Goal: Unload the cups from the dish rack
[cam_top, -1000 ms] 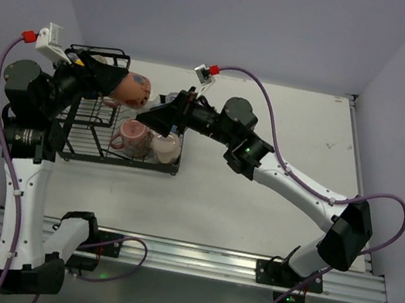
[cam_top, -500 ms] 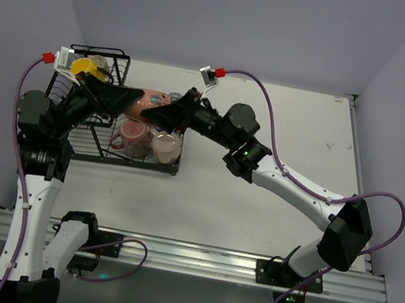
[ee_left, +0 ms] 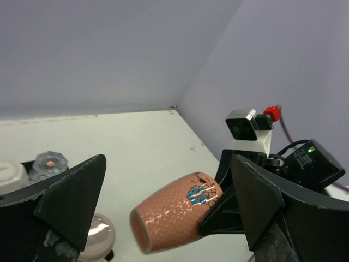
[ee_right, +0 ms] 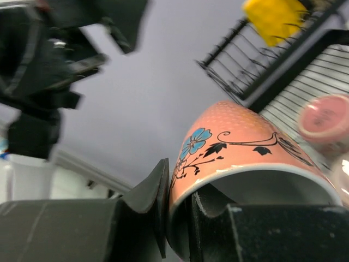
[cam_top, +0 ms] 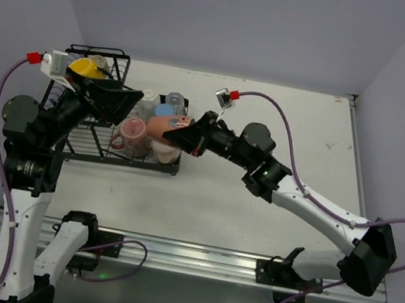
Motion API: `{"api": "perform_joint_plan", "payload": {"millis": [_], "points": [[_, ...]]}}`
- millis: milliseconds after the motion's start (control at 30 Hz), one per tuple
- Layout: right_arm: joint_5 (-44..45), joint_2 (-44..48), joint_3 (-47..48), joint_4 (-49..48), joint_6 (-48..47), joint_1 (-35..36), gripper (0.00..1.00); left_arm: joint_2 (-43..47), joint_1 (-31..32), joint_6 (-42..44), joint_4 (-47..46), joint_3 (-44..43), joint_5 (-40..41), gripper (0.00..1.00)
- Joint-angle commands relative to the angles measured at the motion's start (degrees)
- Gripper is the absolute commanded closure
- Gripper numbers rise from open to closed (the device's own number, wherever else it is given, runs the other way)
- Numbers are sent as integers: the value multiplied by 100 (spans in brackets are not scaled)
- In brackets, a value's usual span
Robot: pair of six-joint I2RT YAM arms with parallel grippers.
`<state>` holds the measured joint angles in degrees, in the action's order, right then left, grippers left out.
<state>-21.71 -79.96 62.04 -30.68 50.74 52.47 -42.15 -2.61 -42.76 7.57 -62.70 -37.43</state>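
Note:
My right gripper needs to swing away from the rack next, tilt until its fingers point down and put the salmon cup down on the bare table beside the rack, because the cup is hanging sideways.
A salmon cup with a blue flower hangs on its side above the rack's right end. My right gripper is shut on its rim, one finger outside the wall and the other inside. In the left wrist view the salmon cup floats between the wide-apart fingers of my left gripper, which is open and touches nothing. The black wire dish rack still holds a yellow cup, a pink cup, a beige cup, a blue cup and a clear glass.
The rack's tall basket section stands at the back left by the wall. White table stretches to the right of the rack. Both arms reach over the rack, with my left gripper close to the held cup.
My left gripper has let go of the salmon cup and opened wide. My right gripper has shut on its rim and drawn it right and nearer.

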Motion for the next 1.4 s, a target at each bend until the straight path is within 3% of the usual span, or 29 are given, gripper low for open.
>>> {"api": "perform_joint_plan", "payload": {"millis": [0, 33, 133, 167, 333, 433, 533, 700, 800, 1167, 1233, 1367], "points": [[843, 1103, 106, 1375, -1177, -175, 100, 277, 200, 1436, 1130, -516, 789, 0], [992, 1219, 211, 2381, -1363, -254, 100, 339, 391, 1542, 1184, -481, 938, 0], [1091, 1352, 431, 4176, -1882, -1016, 100, 593, 700, 1902, 1290, -60, 817, 0], [1108, 1334, 519, 4506, -1979, -1541, 100, 646, 875, 2121, 1351, 176, 808, 0], [2450, 363, 1177, 6071, -3104, -2468, 100, 1042, 1648, 2807, 1966, 609, 1709, 0], [2330, -577, 1896, 6161, -3456, -2864, 100, 1156, 2482, 3133, 2388, 662, 2500, 0], [2330, -1291, 2634, 6231, -3729, -2926, 100, 1314, 2809, 3204, 2565, 723, 3203, 0], [2321, -2906, 3848, 6652, -3957, -2926, 100, 1499, 2863, 3169, 2705, 794, 4065, 0], [2426, -3637, 4596, 7092, -4054, -2927, 100, 1394, 2863, 3064, 2679, 847, 4182, 0], [2672, -4695, 5353, 7664, -4221, -2918, 99, 850, 2854, 2545, 2205, 663, 4946, 0], [2725, -4686, 5380, 7664, -4239, -2918, 94, 753, 2854, 2501, 2187, 496, 5219, 0], [2726, -4459, 5336, 7550, -4239, -2918, 61, 367, 2854, 2413, 2134, 232, 5623, 0]]}}
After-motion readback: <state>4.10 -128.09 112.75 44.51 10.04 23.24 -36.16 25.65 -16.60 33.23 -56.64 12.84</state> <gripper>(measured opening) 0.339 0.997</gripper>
